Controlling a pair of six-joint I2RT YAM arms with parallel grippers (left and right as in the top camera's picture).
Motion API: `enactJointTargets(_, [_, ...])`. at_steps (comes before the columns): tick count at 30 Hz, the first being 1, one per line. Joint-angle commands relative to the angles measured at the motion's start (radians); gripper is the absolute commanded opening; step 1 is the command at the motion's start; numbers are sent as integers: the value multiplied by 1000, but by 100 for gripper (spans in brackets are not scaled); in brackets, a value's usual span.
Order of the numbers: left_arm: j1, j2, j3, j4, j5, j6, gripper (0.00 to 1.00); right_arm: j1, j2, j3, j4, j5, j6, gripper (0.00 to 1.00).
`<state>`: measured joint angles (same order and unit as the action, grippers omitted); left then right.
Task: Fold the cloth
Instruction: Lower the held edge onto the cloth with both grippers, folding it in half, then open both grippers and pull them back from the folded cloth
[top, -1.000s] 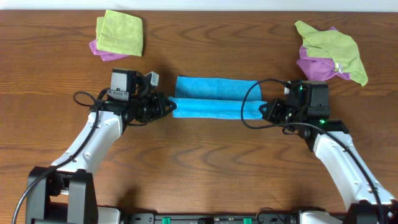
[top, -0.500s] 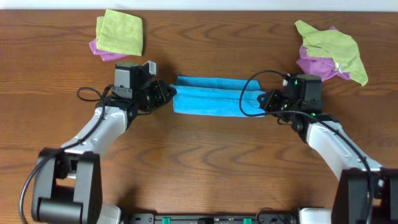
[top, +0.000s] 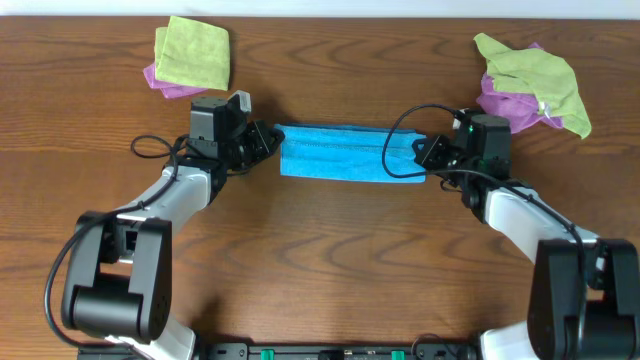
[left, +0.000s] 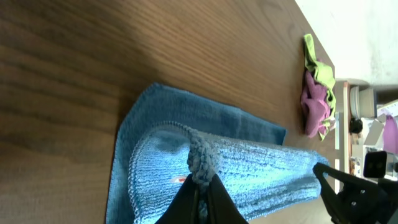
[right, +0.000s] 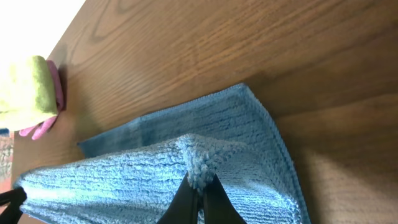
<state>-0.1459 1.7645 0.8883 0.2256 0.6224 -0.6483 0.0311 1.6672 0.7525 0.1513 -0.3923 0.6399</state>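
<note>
The pinched top layer is still raised above the lower layer's shaded end (top: 284, 128) (left: 161, 108). My left gripper should move down onto that end below it next and let go of the top layer.
A blue cloth (top: 340, 156) lies on the wooden table, folded lengthwise into a long strip. My left gripper (top: 272, 143) is shut on the top layer at the cloth's left end. In the left wrist view my fingers (left: 202, 183) pinch a bunch of blue cloth (left: 249, 168) above the lower layer. My right gripper (top: 428, 152) is shut on the top layer at the right end. In the right wrist view my fingers (right: 200, 183) pinch the blue cloth (right: 124, 171) the same way.
A folded green cloth on a purple one (top: 190, 55) lies at the back left. A crumpled green and purple pile (top: 530, 80) lies at the back right. A black cable (top: 400, 165) loops over the blue cloth's right end.
Both grippers have carried the near edge of the blue cloth away from me, toward the far edge. The strip is now narrower and both arms reach further back.
</note>
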Motion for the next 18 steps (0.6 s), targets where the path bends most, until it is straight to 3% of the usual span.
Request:
enactJointTargets(1, [27, 36, -2, 21, -103, -11, 6, -10, 38, 8, 17, 143, 11, 1])
enactJointTargets(18, [27, 134, -1, 127, -179, -5, 6, 16, 146, 21, 136, 243, 11, 1])
